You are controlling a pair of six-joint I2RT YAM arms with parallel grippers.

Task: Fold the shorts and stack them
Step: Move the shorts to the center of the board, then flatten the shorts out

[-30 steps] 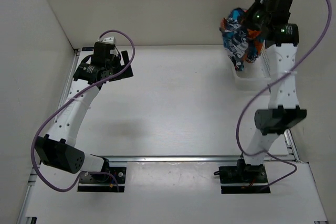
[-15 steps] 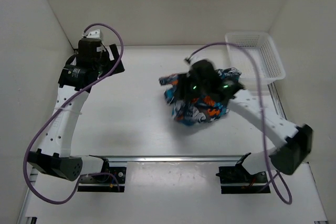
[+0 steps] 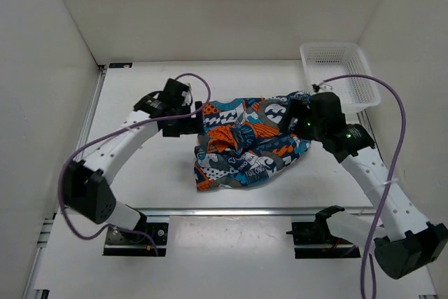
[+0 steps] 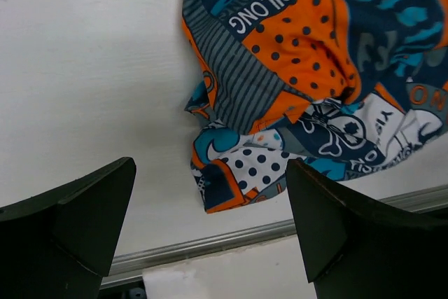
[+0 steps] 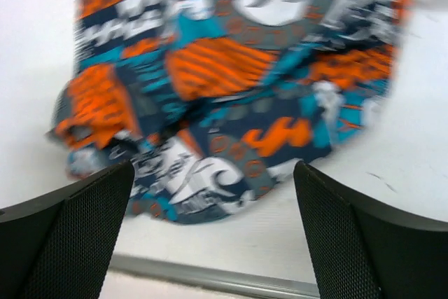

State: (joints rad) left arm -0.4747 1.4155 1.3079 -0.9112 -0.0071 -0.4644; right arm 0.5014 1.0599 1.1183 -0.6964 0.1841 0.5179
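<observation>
The near end of the gathered waistband edge (image 3: 304,144) (image 5: 355,117) lies below with bare tabletop beside it, so next I should lower my right gripper's open fingers on both sides of it and close.
The shorts (image 3: 245,143) lie in a crumpled heap in the middle of the table, their teal, orange, white and navy print facing up. My left gripper (image 3: 191,121) hovers at the heap's left edge, open and empty. Over the right upper edge my right gripper (image 3: 295,121) is open too, holding nothing. The left wrist view shows the shorts (image 4: 301,68) beyond my left gripper (image 4: 210,225), with a corner of them reaching between its fingers. The right wrist view is blurred; the shorts (image 5: 224,96) lie ahead of my right gripper (image 5: 213,236).
A white mesh basket (image 3: 340,73) stands at the back right corner, with no cloth in it. A metal rail (image 3: 238,211) runs along the table's near edge. White walls close in the left, back and right sides.
My right arm swung the shorts from above the basket down to the table's middle and let them go, its jaws opening. My left arm moved right and nearer, to the heap's left edge.
</observation>
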